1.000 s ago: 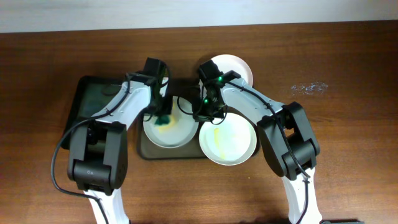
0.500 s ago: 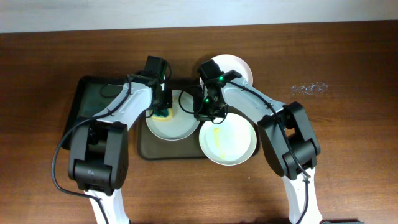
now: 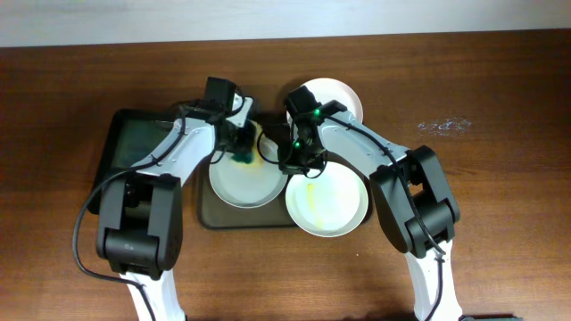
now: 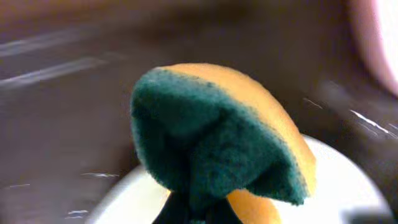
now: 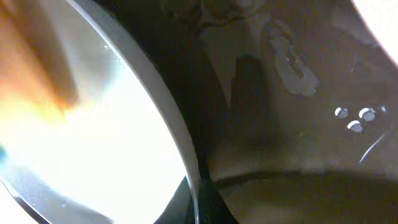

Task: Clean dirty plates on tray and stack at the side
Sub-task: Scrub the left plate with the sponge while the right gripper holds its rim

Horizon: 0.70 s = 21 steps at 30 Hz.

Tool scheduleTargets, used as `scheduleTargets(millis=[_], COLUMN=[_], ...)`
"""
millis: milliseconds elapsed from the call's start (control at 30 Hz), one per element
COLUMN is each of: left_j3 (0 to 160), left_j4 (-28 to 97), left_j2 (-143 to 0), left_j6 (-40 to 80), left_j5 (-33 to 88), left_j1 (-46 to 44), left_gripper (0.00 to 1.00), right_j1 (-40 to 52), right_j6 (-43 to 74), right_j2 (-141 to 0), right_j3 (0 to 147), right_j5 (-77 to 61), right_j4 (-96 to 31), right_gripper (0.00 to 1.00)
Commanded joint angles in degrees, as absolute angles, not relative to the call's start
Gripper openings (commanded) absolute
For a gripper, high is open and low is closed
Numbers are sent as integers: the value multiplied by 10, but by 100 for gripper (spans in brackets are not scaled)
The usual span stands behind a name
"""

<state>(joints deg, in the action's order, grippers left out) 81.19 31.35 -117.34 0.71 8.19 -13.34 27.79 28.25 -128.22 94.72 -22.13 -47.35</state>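
The plate will go up, then to the right in the overhead view with my right gripper. My right gripper will bring it down onto the bare wooden table, clear of other plates, and release it.
Three white plates show in the overhead view. One plate (image 3: 234,185) lies on the left of the brown tray (image 3: 207,217), and its rim fills the right wrist view (image 5: 93,124). My left gripper (image 3: 239,143) is shut on a green-yellow sponge (image 3: 243,158) and presses it on that plate's far part. The sponge fills the left wrist view (image 4: 217,143) above the white plate (image 4: 354,186). My right gripper (image 3: 288,162) is shut on the same plate's right rim. A second plate (image 3: 330,205) with a yellow smear overlaps the tray's right end. A third plate (image 3: 341,96) lies behind.
A smaller black tray (image 3: 134,147) sits at the left of the brown tray, under my left arm. Bare wooden table (image 3: 500,196) lies at the right and in front. The wet tray floor shows in the right wrist view (image 5: 298,124).
My left gripper has dragged the sponge from the plate's left part toward its far right rim. The plate has shifted slightly. The right gripper keeps its hold.
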Motion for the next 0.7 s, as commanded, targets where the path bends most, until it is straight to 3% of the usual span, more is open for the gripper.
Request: scheduleTargets(millis=[0, 167, 300, 367, 533, 667], left_j3=[811, 811, 811, 811, 824, 947], left_j4=[295, 458, 547, 549, 480, 541], left_j2=[-1175, -1175, -1175, -1175, -1175, -1173], left_j6=[96, 84, -83, -117, 41, 45], left_j5=[-150, -68, 235, 291, 93, 76], left_j1=[-129, -130, -125, -126, -108, -64], left_gripper=[0, 0, 0, 0, 0, 0], right_j1=[277, 277, 277, 277, 277, 277], right_j6=[279, 279, 279, 279, 279, 279], right_j2=[-1289, -1289, -1289, -1289, -1289, -1289], right_j3=[944, 944, 944, 944, 944, 944], right_j5=[-198, -198, -198, -198, -198, -198], right_j4=[-480, -480, -480, -480, -491, -491], right_gripper=[4, 4, 4, 4, 4, 4])
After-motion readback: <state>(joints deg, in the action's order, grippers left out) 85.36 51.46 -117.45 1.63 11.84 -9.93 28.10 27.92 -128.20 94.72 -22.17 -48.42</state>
